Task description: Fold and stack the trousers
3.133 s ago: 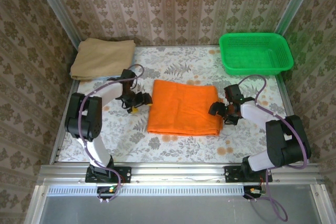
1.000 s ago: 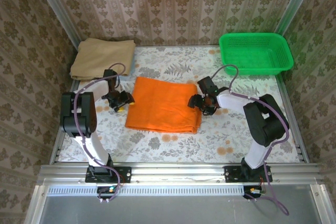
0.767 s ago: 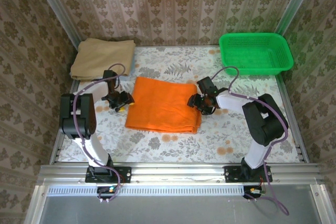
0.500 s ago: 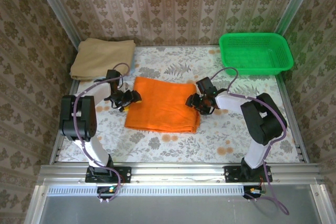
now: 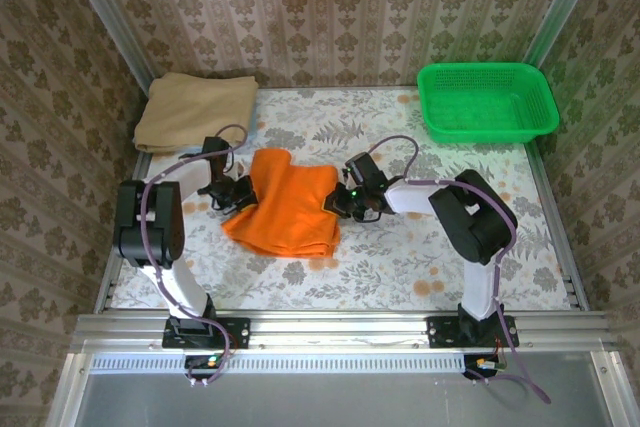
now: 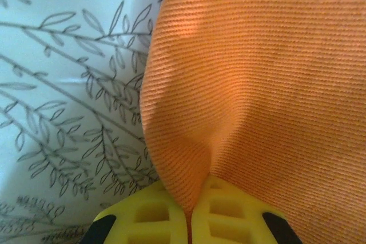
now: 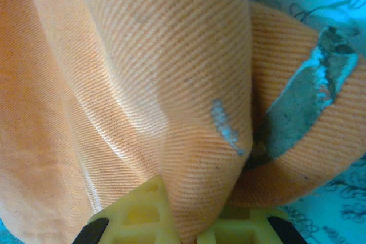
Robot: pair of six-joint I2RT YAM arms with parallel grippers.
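My right gripper will next carry the trousers (image 5: 285,205) up and outward and release them at the tan cloth's basket-side edge (image 5: 250,107), because that edge lies outward of my gripper.
The bright orange trousers (image 5: 285,205) lie folded and bunched on the flowered table (image 5: 420,247), left of centre. My left gripper (image 5: 240,192) is at their left edge and my right gripper (image 5: 338,199) at their right edge. Seen from the left wrist, the yellow fingers (image 6: 148,215) are shut with a ridge of the trousers (image 6: 263,84) pinched between them, at the gripper (image 6: 190,215). From the right wrist, the gripper (image 7: 191,230) is shut on a thick fold of the trousers (image 7: 143,72), whose layers curl beside it.
A folded tan cloth (image 5: 195,110) lies at the back left corner. A green plastic basket (image 5: 487,102) stands at the back right. Patterned walls close in three sides; a metal rail (image 5: 330,327) runs along the near edge.
Both grippers have shut on the trousers' side edges. The right gripper has moved left, and the cloth has bunched into a narrower, rumpled shape shifted left.
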